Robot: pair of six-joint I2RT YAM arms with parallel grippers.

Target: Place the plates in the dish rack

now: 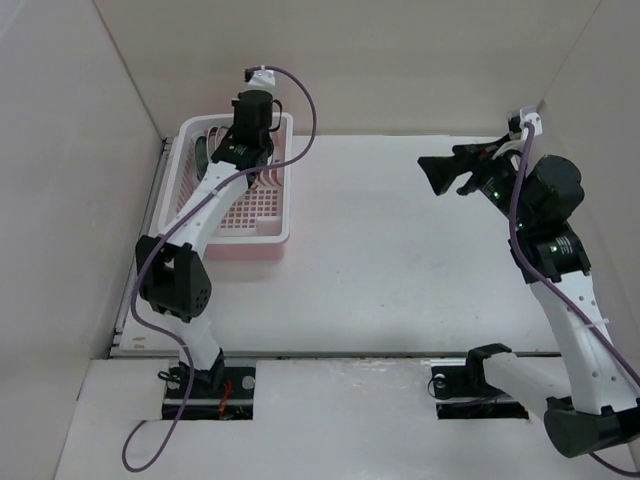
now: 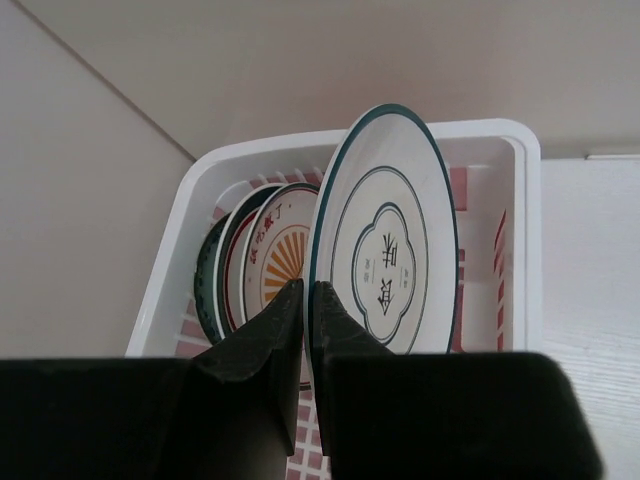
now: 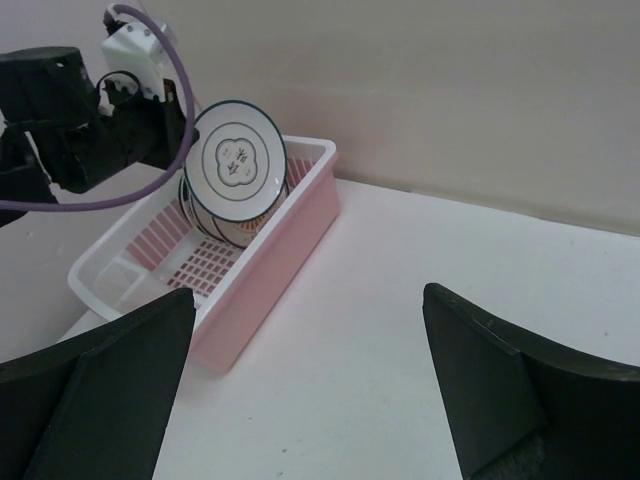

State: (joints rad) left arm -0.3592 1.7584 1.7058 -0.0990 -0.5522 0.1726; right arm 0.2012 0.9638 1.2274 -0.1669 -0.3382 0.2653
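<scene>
The white plate in my left gripper needs to go down next, into the rack beside the orange sunburst plate, and then I need to let go of it.
My left gripper (image 2: pixel 308 290) is shut on the edge of the white plate with a teal rim (image 2: pixel 390 240) and holds it upright over the pale pink dish rack (image 2: pixel 524 210). Whether its lower edge touches the rack is hidden by my fingers. Beside it several plates stand upright in the rack: a dark green one (image 2: pixel 207 275) outermost and an orange sunburst one (image 2: pixel 275 255) nearest. The right wrist view shows the held plate (image 3: pixel 238 160) and the rack (image 3: pixel 270 270). My right gripper (image 3: pixel 309 292) is open and empty above the table, far right of the rack (image 1: pixel 270 228).
The rack stands at the table's back left, close to the left wall (image 1: pixel 90 150) and back wall. My left arm (image 1: pixel 205 200) reaches over the rack to its far end. The right gripper (image 1: pixel 435 172) hovers at the back right.
</scene>
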